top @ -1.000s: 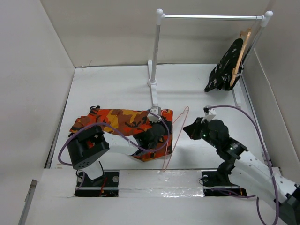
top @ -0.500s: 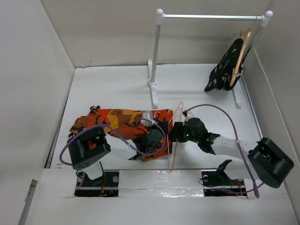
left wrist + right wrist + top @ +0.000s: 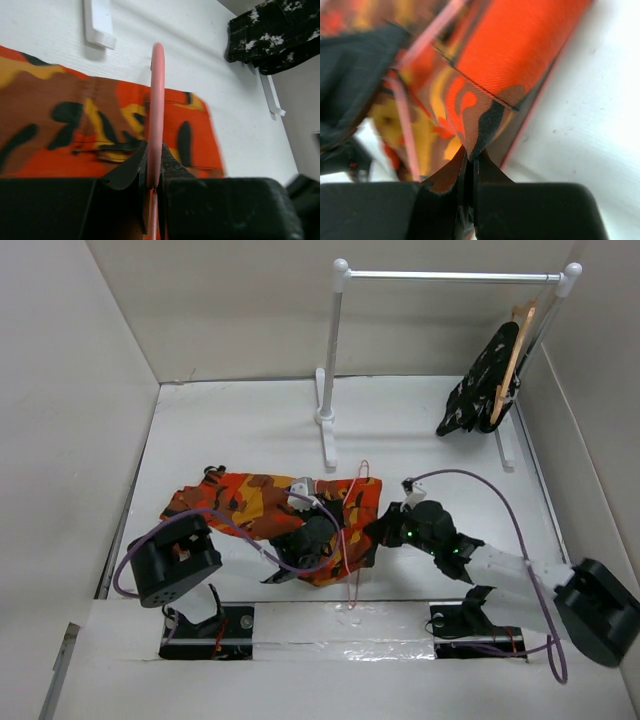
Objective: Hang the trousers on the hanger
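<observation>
Next my right gripper will pull the trousers' folded edge toward the right in the top view, then release it, since only a short end of the trousers lies past the pink wire (image 3: 405, 120).
The camouflage trousers (image 3: 245, 502) lie on the white floor, left of centre. The thin pink hanger (image 3: 352, 575) stands across their right end, one shoulder end toward the rack and its hook at my left gripper. My left gripper (image 3: 335, 532) is over the trousers and shut on the hanger wire, which runs up from between the fingers in the left wrist view (image 3: 157, 95), above the trousers (image 3: 60, 125). My right gripper (image 3: 378, 530) is at the trousers' right edge. It is shut on a pinch of the camouflage fabric (image 3: 480, 110), with the pink wire (image 3: 405, 120) just to its left.
A white clothes rack (image 3: 330, 360) stands at the back, its foot near the trousers (image 3: 100, 25). A wooden hanger with a black speckled garment (image 3: 490, 380) hangs at its right end (image 3: 280, 30). Walls close in left, back and right.
My right gripper has swung in to the trousers' right edge and closed on the fabric. The trousers have bunched and shifted slightly, and the hanger has moved left over them.
</observation>
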You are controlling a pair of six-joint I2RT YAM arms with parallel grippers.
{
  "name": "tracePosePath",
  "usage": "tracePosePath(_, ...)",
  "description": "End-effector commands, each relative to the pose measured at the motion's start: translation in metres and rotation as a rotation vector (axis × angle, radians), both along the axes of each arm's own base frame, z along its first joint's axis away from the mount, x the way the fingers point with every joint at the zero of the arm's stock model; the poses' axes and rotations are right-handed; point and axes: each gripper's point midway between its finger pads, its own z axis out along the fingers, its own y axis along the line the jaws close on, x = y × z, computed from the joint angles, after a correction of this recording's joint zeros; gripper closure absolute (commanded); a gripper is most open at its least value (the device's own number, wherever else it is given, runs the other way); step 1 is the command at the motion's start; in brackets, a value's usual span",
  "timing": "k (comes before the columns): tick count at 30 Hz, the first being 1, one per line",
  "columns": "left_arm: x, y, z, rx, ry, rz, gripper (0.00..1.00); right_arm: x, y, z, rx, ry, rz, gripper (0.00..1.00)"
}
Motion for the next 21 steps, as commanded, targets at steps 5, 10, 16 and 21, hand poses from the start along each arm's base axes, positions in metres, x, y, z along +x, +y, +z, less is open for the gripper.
tracePosePath(5,0.0,0.048,-0.007,0.135,-0.009,0.076,1.0,0.011,-0.063,0.07,0.034,-0.208,-0.187,1.0)
tracePosePath(10,-0.006,0.075,-0.015,0.182,0.011,0.108,1.0,0.009,-0.108,0.076,0.001,-0.22,-0.323,1.0)
tracePosePath(16,-0.016,0.1,-0.005,0.191,0.005,0.134,1.0,0.019,-0.137,0.09,-0.002,-0.263,-0.419,1.0)
tracePosePath(21,-0.01,0.097,0.017,0.198,-0.036,0.105,1.0,0.025,-0.133,0.08,-0.021,-0.222,-0.365,1.0)
